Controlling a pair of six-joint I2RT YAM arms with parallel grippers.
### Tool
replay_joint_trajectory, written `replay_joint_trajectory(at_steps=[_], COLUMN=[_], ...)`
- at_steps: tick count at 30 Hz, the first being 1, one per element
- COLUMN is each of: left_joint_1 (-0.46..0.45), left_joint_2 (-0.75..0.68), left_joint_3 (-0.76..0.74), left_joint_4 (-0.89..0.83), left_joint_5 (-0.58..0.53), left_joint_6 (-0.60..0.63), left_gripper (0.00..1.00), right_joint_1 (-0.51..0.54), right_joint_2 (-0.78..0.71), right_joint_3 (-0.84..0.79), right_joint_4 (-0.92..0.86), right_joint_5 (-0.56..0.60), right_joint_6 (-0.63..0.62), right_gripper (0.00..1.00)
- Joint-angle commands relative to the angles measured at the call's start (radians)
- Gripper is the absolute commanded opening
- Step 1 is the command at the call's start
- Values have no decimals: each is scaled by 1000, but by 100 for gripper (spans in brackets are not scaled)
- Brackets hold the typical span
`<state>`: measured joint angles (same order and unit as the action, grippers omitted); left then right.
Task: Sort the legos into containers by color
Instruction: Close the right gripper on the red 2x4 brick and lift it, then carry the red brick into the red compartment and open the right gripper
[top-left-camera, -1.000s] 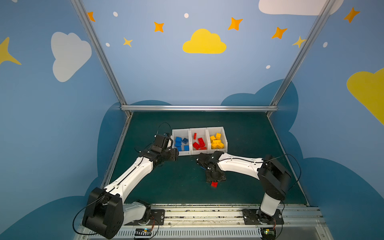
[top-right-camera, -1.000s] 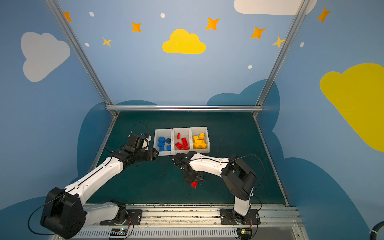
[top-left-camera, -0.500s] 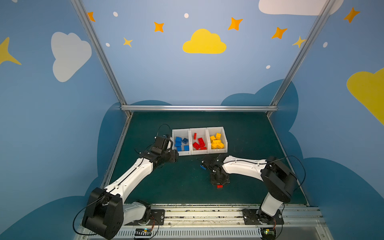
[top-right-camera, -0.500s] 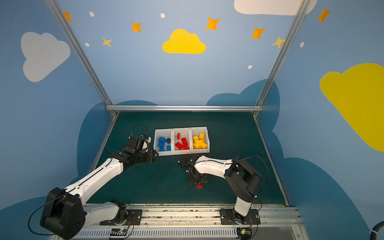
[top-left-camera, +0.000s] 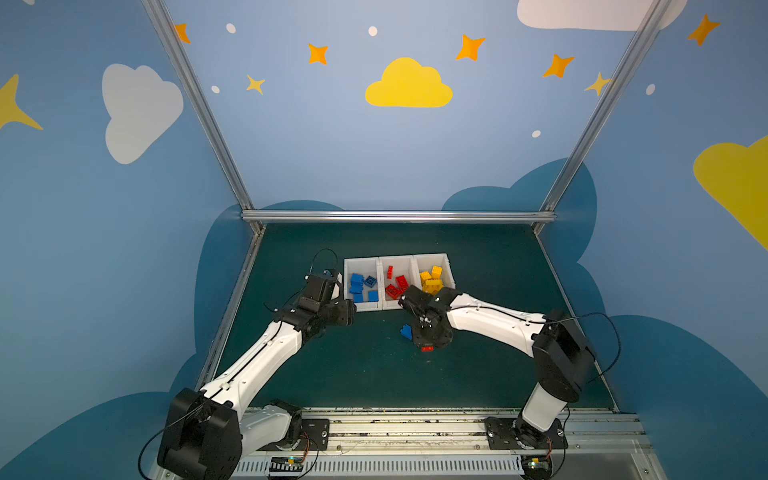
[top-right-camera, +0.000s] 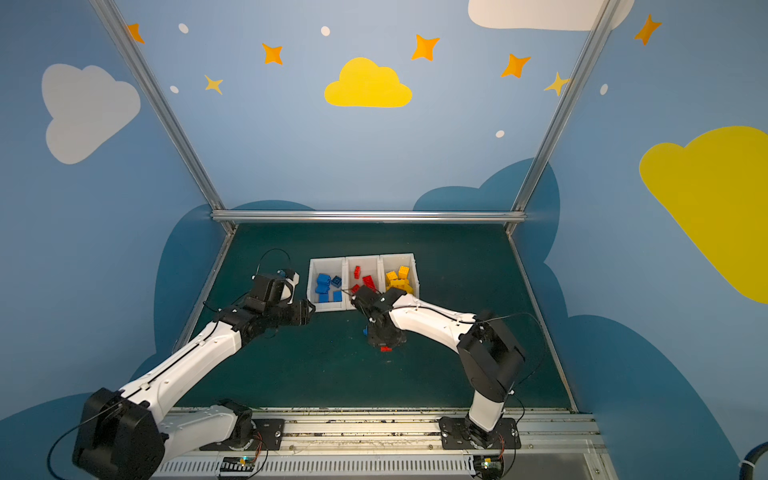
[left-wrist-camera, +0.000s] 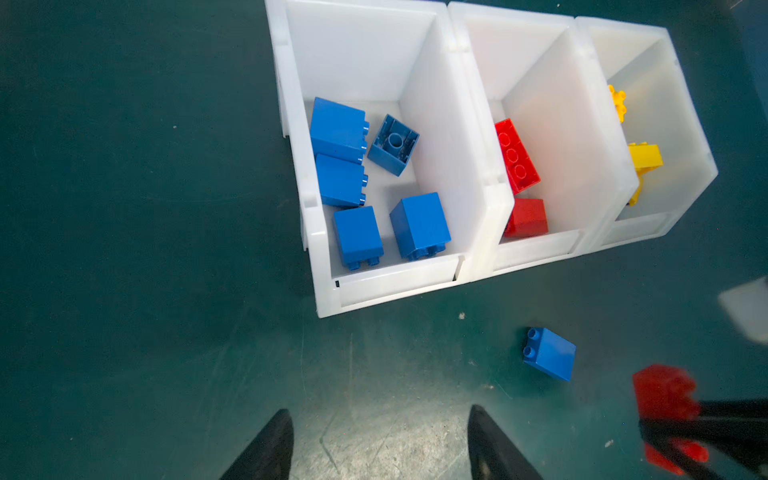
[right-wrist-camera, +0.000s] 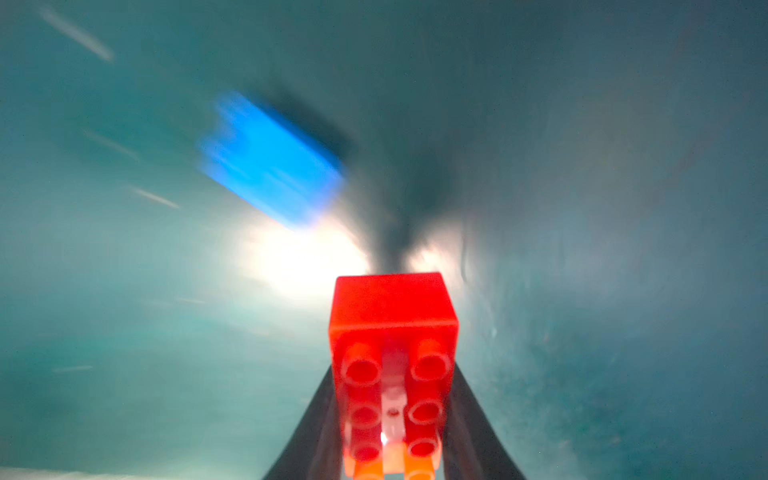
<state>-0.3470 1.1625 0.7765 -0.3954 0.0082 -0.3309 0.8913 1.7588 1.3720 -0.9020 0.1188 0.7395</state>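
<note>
The middle bin holds matching red legos, so my right gripper needs to go up, carry the oblong red lego outward over that bin and let it go.
The containers (top-left-camera: 397, 257) (top-right-camera: 363, 257) (left-wrist-camera: 353, 58) are three white bins in a row on the green mat. They hold blue legos (top-left-camera: 361, 284) (left-wrist-camera: 340, 129), red legos (top-left-camera: 397, 284) and yellow legos (top-left-camera: 432, 280), from left to right. My right gripper (top-left-camera: 428, 343) (right-wrist-camera: 392, 374) is shut on an oblong red lego (top-left-camera: 427, 348) (top-right-camera: 386, 349) (right-wrist-camera: 392, 307) (left-wrist-camera: 663, 392), just above the mat in front of the bins. A loose blue lego (top-left-camera: 406, 331) (top-right-camera: 365, 331) (left-wrist-camera: 549, 353) (right-wrist-camera: 270, 166) lies on the mat beside it. My left gripper (top-left-camera: 351, 309) (left-wrist-camera: 380, 409) hangs open and empty in front of the blue bin.
A metal frame bar (top-left-camera: 399, 216) runs along the back of the mat. The base rail (top-left-camera: 395, 428) carrying both arms runs along the front. Slanted frame posts (top-left-camera: 199, 108) and blue walls close in both sides.
My right gripper has shut on the red lego and drawn it up and back toward the bins. The loose blue lego has come into sight beside it. The left arm has shifted slightly, its elbow moving left and to the front.
</note>
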Motion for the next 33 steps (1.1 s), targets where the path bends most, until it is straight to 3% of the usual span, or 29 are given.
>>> replay_joint_trajectory(at_steps=[1, 7, 15, 19, 22, 25, 33], left_joint_1=[6, 5, 6, 6, 5, 5, 5], left_joint_2=[-33, -86, -169, -195, -202, -201, -194], left_joint_3=[-15, -49, -115, -136, -141, -144, -147], left_joint_4=[-16, -19, 1, 8, 5, 8, 20], left_joint_5=[2, 24, 34, 39, 43, 54, 83], left_joint_6=[-9, -37, -60, -71, -73, -73, -72], left_gripper=[67, 67, 67, 67, 67, 67, 67], right_joint_1=[-44, -117, -168, -178, -181, -180, -183], right_joint_2=[73, 282, 534, 583, 584, 574, 535], right_joint_3=[181, 533, 865, 917, 919, 919, 909], right_joint_4=[-67, -95, -155, -162, -161, -164, -170], right_joint_5=[51, 33, -9, -39, -41, -33, -36], right_joint_6=[-169, -315, -359, -356, -352, -349, -348], right_gripper=[23, 23, 23, 26, 48, 60, 63])
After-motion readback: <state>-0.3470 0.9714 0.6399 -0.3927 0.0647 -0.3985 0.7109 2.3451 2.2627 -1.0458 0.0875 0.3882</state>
